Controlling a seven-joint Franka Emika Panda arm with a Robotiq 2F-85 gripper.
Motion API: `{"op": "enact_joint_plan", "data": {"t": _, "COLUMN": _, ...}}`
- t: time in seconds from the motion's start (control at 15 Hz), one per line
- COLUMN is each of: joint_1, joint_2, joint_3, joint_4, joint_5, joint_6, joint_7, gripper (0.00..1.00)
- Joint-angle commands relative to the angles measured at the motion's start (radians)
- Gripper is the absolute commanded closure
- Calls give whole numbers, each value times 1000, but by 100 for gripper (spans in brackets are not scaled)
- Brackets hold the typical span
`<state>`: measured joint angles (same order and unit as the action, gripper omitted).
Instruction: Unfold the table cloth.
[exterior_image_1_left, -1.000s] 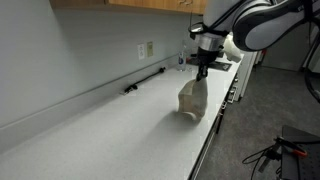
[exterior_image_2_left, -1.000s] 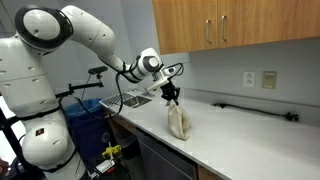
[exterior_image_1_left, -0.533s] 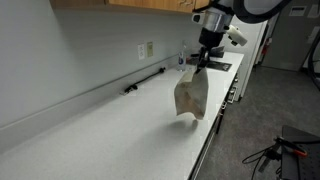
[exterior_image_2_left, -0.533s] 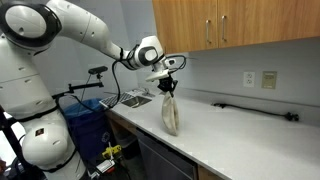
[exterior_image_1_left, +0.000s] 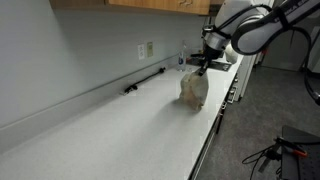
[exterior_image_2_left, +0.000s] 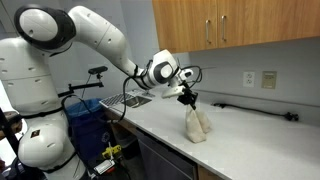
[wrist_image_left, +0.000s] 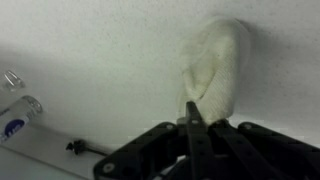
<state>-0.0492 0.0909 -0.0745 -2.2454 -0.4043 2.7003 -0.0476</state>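
The cloth hangs crumpled and narrow, so my gripper should next lift it toward the sink, then lower it to the counter (exterior_image_2_left: 215, 123) beside the bunched end and release.
The table cloth (exterior_image_1_left: 194, 91) is a cream-beige bundle hanging from my gripper (exterior_image_1_left: 203, 66), its lower end bunched on the white counter. It also shows in an exterior view (exterior_image_2_left: 197, 126) under the gripper (exterior_image_2_left: 189, 99). In the wrist view the cloth (wrist_image_left: 218, 62) stretches away from the shut fingers (wrist_image_left: 192, 108), which pinch its top corner. The cloth is crumpled and narrow, not spread out.
A white countertop (exterior_image_1_left: 110, 130) runs along the wall, with its front edge (exterior_image_1_left: 212, 130) near the cloth. A black cable (exterior_image_1_left: 145, 81) lies by the wall outlet (exterior_image_1_left: 146, 49). A sink area (exterior_image_2_left: 135, 98) lies at the counter's end. Wooden cabinets (exterior_image_2_left: 230, 22) hang above.
The gripper has moved along the counter and lowered with the cloth. The cloth, hanging free half a second ago, now rests bunched on the counter.
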Motion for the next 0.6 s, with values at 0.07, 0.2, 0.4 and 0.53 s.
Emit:
{"op": "enact_joint_plan", "data": {"t": 0.07, "joint_1": 30, "joint_2": 124, "joint_3": -68, "joint_4": 41, "joint_5": -154, "joint_6": 17, "joint_7": 208, "gripper": 99}}
{"op": "enact_joint_plan", "data": {"t": 0.2, "joint_1": 58, "joint_2": 127, "joint_3": -80, "joint_4": 39, "joint_5": -186, "joint_6": -7, "joint_7": 254, "gripper": 99}}
{"op": "enact_joint_plan", "data": {"t": 0.4, "joint_1": 65, "joint_2": 90, "joint_3": -21, "joint_4": 2, "joint_5": -97, "joint_6": -58, "joint_7": 164, "gripper": 99}}
{"op": "enact_joint_plan", "data": {"t": 0.53, "joint_1": 61, "joint_2": 68, "joint_3": 42, "joint_4": -16, "joint_5": 20, "joint_6": -89, "joint_7": 49, "gripper": 99}}
